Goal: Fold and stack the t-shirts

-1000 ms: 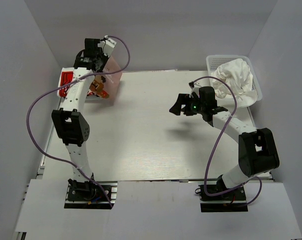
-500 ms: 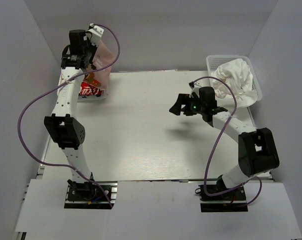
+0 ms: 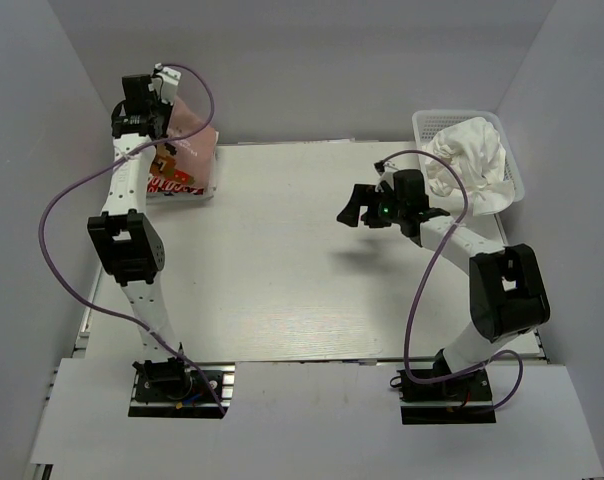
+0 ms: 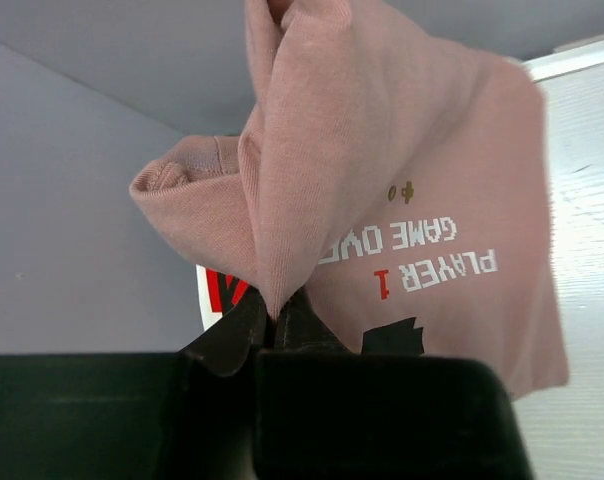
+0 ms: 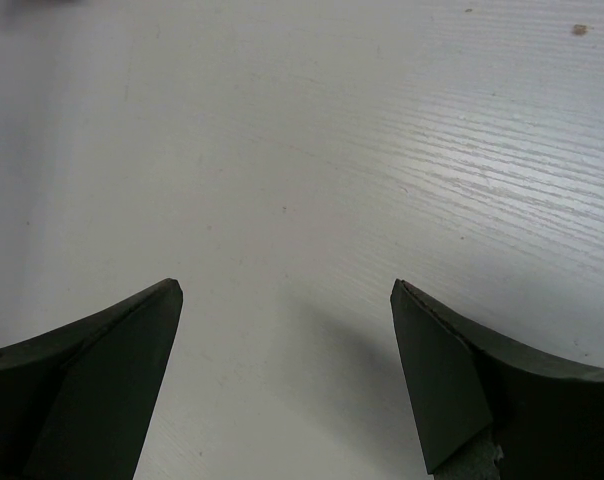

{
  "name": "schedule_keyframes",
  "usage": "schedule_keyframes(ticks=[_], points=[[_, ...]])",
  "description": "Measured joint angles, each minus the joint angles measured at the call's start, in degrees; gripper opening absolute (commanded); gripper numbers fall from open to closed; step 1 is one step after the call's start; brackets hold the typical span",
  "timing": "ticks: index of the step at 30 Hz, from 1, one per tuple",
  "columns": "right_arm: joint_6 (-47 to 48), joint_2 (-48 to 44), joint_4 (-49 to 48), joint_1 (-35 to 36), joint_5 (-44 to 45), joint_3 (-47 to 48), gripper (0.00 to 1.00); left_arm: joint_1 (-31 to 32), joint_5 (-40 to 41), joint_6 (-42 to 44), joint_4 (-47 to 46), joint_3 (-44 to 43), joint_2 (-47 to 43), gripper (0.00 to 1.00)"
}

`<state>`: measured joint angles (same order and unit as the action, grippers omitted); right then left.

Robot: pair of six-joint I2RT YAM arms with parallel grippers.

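The dusty-pink t-shirt in my left gripper needs to come down next, shifting toward the nearby side wall, over the folded white t-shirt.
My left gripper [image 3: 154, 128] is raised at the table's far left corner and is shut on a fold of the dusty-pink t-shirt [image 3: 190, 146]. In the left wrist view the pink t-shirt [image 4: 402, 170] hangs from the closed jaws with its printed side showing. Under it lies a folded white t-shirt with a red print [image 3: 178, 186], which also shows in the left wrist view [image 4: 220, 290]. Plain white t-shirts [image 3: 472, 158] are bunched in the basket at the far right. My right gripper [image 3: 354, 211] is open and empty above the middle of the table; in its wrist view [image 5: 287, 290] only bare table shows.
A white mesh basket [image 3: 430, 120] stands at the far right corner. Grey walls close in the table on the left, back and right. The white table [image 3: 282, 290] spreads between the two arms.
My left gripper has moved left and toward the back corner with the pink t-shirt, which now drapes over the white t-shirt with the red print. The right arm has barely shifted.
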<state>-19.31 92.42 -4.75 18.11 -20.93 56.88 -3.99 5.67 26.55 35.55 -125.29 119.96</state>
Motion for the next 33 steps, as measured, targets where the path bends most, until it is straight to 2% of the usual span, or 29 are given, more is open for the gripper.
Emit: schedule_keyframes(ticks=[15,18,19,20,33], points=[[0.4,5.7,3.2,0.9,1.1,6.0,0.91,-6.3,-0.3,-2.8,-3.7,-3.2,9.3,0.00],[0.4,6.9,3.9,1.2,1.1,7.1,0.91,-6.6,0.2,-3.3,-4.3,-3.2,10.4,0.60],[0.4,7.1,4.0,1.3,1.1,7.5,0.91,-6.7,0.4,-3.3,-4.5,-3.2,10.6,0.94],[0.4,7.4,4.3,1.4,1.1,7.9,0.91,-6.8,0.6,-3.8,-4.7,-3.3,10.8,1.00],[1.9,5.7,6.8,2.8,2.2,8.3,0.91,-7.2,0.5,-10.3,-6.3,-2.6,9.6,1.00]])
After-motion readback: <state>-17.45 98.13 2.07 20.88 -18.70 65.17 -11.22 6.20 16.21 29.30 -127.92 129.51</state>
